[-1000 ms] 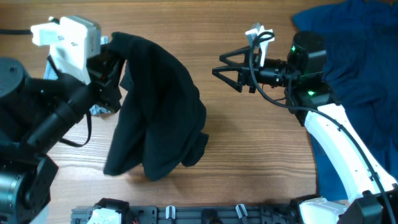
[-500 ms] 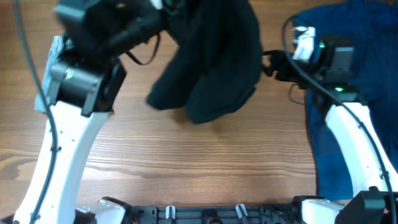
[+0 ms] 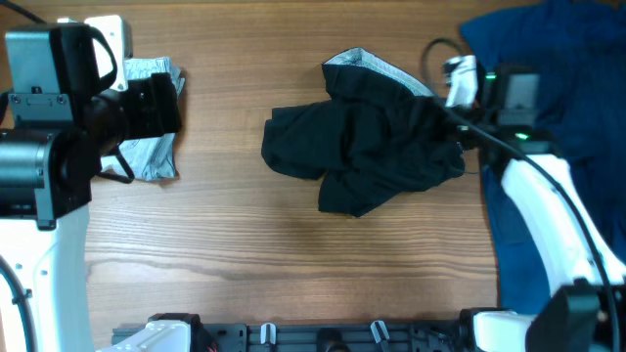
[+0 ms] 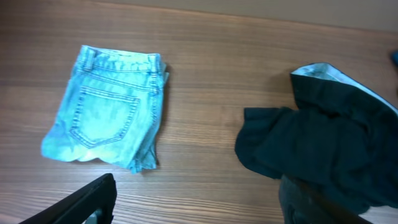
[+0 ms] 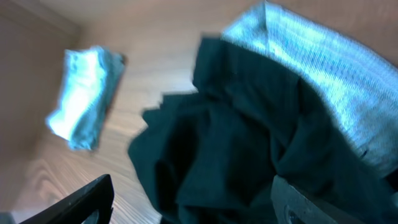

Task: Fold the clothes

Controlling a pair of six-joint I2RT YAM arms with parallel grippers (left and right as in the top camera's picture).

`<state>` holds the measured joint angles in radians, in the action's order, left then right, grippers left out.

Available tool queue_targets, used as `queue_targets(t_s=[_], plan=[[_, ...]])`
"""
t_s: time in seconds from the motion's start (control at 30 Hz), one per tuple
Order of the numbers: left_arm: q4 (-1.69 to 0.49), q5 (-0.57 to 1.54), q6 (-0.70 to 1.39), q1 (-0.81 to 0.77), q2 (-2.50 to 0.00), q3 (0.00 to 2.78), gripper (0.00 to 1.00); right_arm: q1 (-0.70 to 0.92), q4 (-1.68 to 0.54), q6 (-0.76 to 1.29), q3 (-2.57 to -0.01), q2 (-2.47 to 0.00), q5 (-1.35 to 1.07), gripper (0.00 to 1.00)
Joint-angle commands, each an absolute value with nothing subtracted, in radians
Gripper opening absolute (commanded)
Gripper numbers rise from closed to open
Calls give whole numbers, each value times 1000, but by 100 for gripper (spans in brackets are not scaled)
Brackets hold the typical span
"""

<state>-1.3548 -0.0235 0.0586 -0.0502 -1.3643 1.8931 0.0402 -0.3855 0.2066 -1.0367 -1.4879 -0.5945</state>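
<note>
The robot's right gripper should next move down onto the black heap's edge (image 3: pixel 448 145) (image 5: pixel 357 180) nearest the royal-blue garment, because the gripper's open fingers are still above that fabric.
The black shorts (image 3: pixel 362 156) lie crumpled in a heap at the table's centre, with the pale grey inside of the waistband (image 3: pixel 377 68) turned up at the back. My left gripper (image 4: pixel 199 208) is open and empty, back at the left, above the wood near the folded light-blue denim shorts (image 4: pixel 109 106). The black heap (image 4: pixel 323 143) is off to its right. My right gripper (image 5: pixel 193 205) hangs open at the heap's right edge, with black fabric (image 5: pixel 236 143) spread under and between its fingers. A royal-blue garment (image 3: pixel 567 88) covers the right end of the table.
The denim shorts (image 3: pixel 147 156) lie at the far left, partly under my left arm. Bare wood runs along the front of the table (image 3: pixel 293 274). A black rail (image 3: pixel 323 334) lines the near edge.
My left gripper swung the black shorts up and across to the centre, let them go and drew back to the left. The shorts dropped in a heap by the right gripper, whose jaws opened wider.
</note>
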Motion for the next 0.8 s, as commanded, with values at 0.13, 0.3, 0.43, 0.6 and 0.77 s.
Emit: queue_targets(t_s=[0.13, 0.3, 0.43, 0.6, 0.77], plan=[[-1356, 109, 68, -48, -1386, 1909, 85, 69, -259, 99, -1040, -1671, -222, 84], [-1356, 123, 68, -48, -1388, 1909, 85, 51, -218, -23, -1062, -1660, -217, 77], [-1356, 123, 68, -48, -1396, 1909, 85, -25, -246, -14, -1103, -1645, -188, 79], [-1359, 123, 68, -49, -1409, 1909, 85, -137, -487, 72, -1141, -1640, -270, 83], [-1359, 123, 68, -48, -1433, 1909, 85, -163, -756, 95, -1137, -1641, -494, 79]])
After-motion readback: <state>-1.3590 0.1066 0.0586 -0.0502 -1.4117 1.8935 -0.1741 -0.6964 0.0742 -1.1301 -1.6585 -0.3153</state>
